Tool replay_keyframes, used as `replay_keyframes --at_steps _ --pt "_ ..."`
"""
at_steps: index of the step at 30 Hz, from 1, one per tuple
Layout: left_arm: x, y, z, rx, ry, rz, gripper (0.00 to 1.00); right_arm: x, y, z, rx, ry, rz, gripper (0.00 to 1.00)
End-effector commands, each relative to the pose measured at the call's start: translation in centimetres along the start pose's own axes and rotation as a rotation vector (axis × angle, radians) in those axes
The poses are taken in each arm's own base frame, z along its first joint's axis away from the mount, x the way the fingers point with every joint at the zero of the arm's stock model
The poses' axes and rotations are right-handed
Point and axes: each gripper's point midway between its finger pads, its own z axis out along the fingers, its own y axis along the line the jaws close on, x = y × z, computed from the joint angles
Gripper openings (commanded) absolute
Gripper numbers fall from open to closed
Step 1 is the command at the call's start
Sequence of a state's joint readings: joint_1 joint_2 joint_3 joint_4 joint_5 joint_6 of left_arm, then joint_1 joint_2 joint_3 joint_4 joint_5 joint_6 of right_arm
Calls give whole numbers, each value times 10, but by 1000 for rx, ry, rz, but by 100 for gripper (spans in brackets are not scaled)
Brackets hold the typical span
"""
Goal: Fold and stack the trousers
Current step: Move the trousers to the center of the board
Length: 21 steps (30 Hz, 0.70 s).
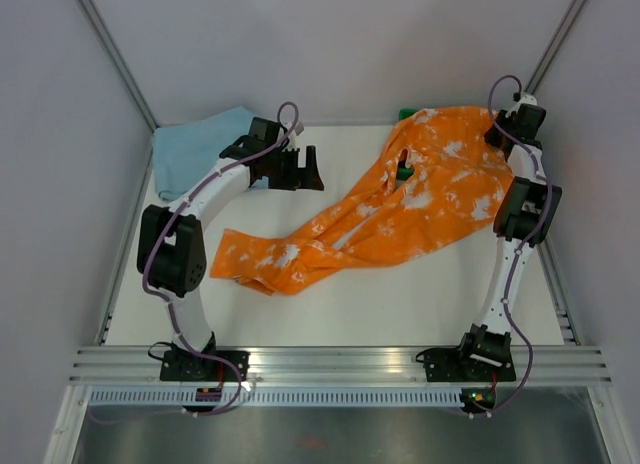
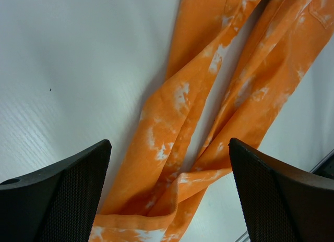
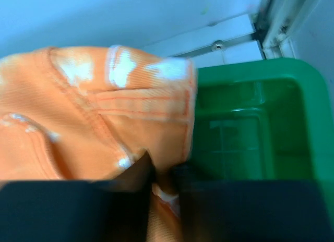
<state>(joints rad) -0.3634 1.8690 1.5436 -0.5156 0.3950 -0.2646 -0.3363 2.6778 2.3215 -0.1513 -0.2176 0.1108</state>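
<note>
A narrow part of the trousers shows between its open fingers, so next my left gripper should lower and move back toward the base onto the far trouser leg [image 1: 308,232] beside the trousers' crossing.
The orange trousers [image 1: 400,219] with white blotches lie unfolded in a diagonal across the white table [image 1: 400,304], waist at the back right, leg ends at the front left. My right gripper [image 3: 164,179] is at the back right corner, its jaws pinched on a fold of the waist fabric [image 3: 104,117]. My left gripper [image 1: 300,169] hovers open above the table near the middle. In the left wrist view its black fingers [image 2: 62,190] stand wide apart over the two crossed trouser legs [image 2: 172,127], touching nothing.
A green bin [image 3: 250,127] sits at the back edge, partly under the waist, its corner [image 1: 408,114] showing in the top view. A light blue cloth [image 1: 195,149] lies at the back left corner. White walls enclose the table on three sides.
</note>
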Motion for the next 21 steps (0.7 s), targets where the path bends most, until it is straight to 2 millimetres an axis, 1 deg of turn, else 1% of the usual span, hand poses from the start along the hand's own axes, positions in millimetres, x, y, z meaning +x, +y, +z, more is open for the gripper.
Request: replay_keyframes --at_steps 1,2,4,7,8,9,10,11,12,13,14,15,16,17,18,19,20,21 --pt "-6 -3 0 -7 -3 -15 99 -32 16 2 -79 -102 18 8" --pt "-6 -3 -1 -8 -3 -11 99 -32 17 2 -81 -103 18 0" --pt "-7 -2 -2 -14 -2 -1 99 -32 20 2 -84 -101 9 0" --pt "-9 -3 -7 -23 -10 10 99 -40 27 -5 -92 -102 5 0" --pt "-9 -3 -10 -26 -11 12 99 -56 34 -15 -99 -121 0 0" --pt "-8 -2 -12 -33 -13 20 99 -65 39 -22 -105 -134 -4 0" --pt "-10 -3 -17 -37 -22 28 99 -68 47 -28 -119 -133 -11 0" --pt "-9 -1 -19 -48 -24 34 99 -97 60 -48 -135 -176 -30 0" --pt "-9 2 -20 -67 -28 38 99 -110 68 -60 -149 -197 -43 0" --pt "-8 3 -21 -72 -29 43 99 -111 83 -68 -172 -191 -58 0" --pt "-4 3 -22 -73 -26 46 99 -142 102 -98 -208 -246 -80 0" --pt "-2 1 -22 -55 -23 50 98 -152 115 -114 -234 -261 -88 0" --pt "2 -2 -21 -29 -17 56 98 -144 135 -122 -285 -237 -92 0" --pt "17 -7 -18 2 8 67 98 -170 155 -158 -317 -293 -105 0" --pt "21 -12 -15 25 6 119 98 -176 168 -175 -345 -306 -107 0" --pt "28 -14 -12 25 15 151 97 -157 185 -181 -380 -263 -92 0" --pt "44 -21 -8 34 42 188 97 -173 202 -216 -410 -298 -98 0" --pt "48 -22 -5 42 39 233 97 -173 213 -233 -429 -299 -100 0"
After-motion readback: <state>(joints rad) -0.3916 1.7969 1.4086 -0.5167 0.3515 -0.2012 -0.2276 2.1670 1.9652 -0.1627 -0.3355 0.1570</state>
